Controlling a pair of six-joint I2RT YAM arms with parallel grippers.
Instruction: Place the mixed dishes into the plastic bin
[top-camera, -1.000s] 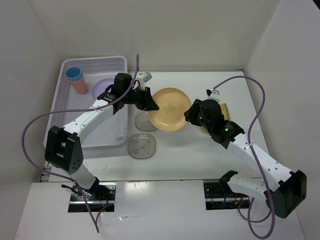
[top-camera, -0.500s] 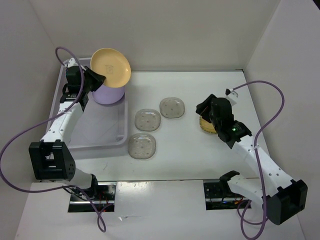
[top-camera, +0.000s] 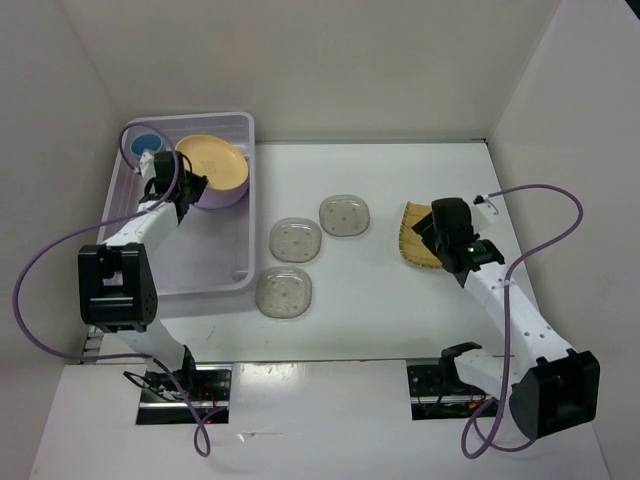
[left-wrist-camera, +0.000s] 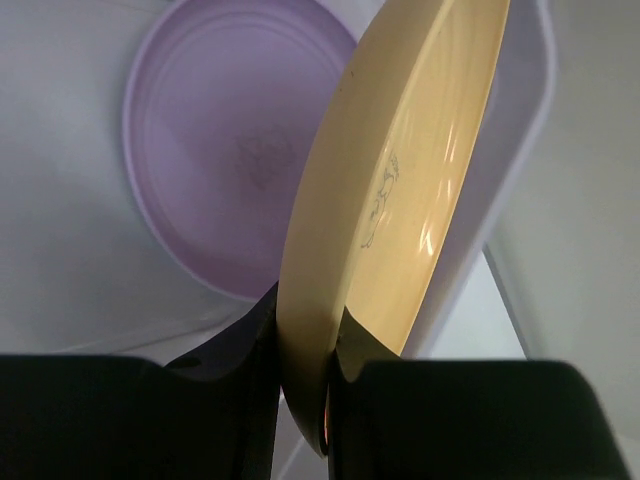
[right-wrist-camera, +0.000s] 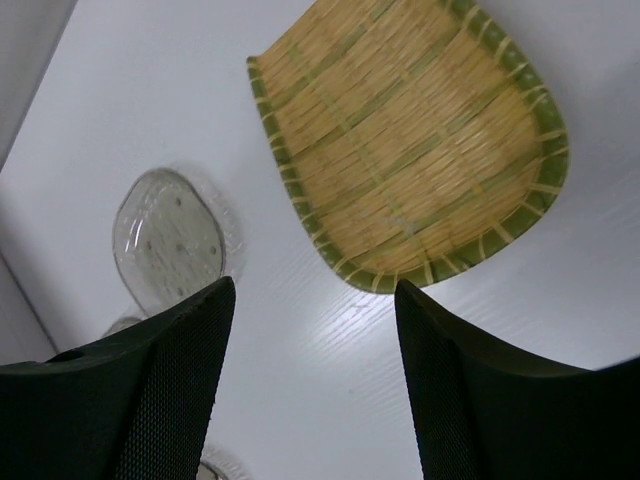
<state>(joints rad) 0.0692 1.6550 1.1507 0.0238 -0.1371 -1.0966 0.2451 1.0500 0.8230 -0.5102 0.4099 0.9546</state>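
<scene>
The lavender bowl (top-camera: 223, 199) (left-wrist-camera: 225, 150) is below my left gripper, so I will lower the gripper until the round orange-yellow plate rests on that bowl, then let go of the plate's rim.
My left gripper (top-camera: 186, 186) is shut on the rim of the round orange-yellow plate (top-camera: 212, 163), (left-wrist-camera: 400, 200). It holds the plate tilted inside the plastic bin (top-camera: 200, 270), just over the lavender bowl (left-wrist-camera: 225, 150). A blue cup (top-camera: 148, 143) shows in the bin's far left corner. My right gripper (top-camera: 428, 236), (right-wrist-camera: 315, 330) is open above the table at the near edge of the yellow woven-textured plate (right-wrist-camera: 410, 140), (top-camera: 412, 232), with nothing between its fingers. Three clear speckled saucers (top-camera: 296, 240), (top-camera: 344, 215), (top-camera: 284, 291) lie on the table between the bin and the woven plate.
White walls close in the table at the back and on both sides. The bin's right wall (left-wrist-camera: 520, 150) stands close beside the held plate. One saucer (right-wrist-camera: 170, 240) lies to the left of my right gripper's fingers.
The left arm carried the orange-yellow plate from mid-table, up over the bin's right wall, then down onto the lavender bowl. The right gripper opened wider and shifted right to the woven plate.
</scene>
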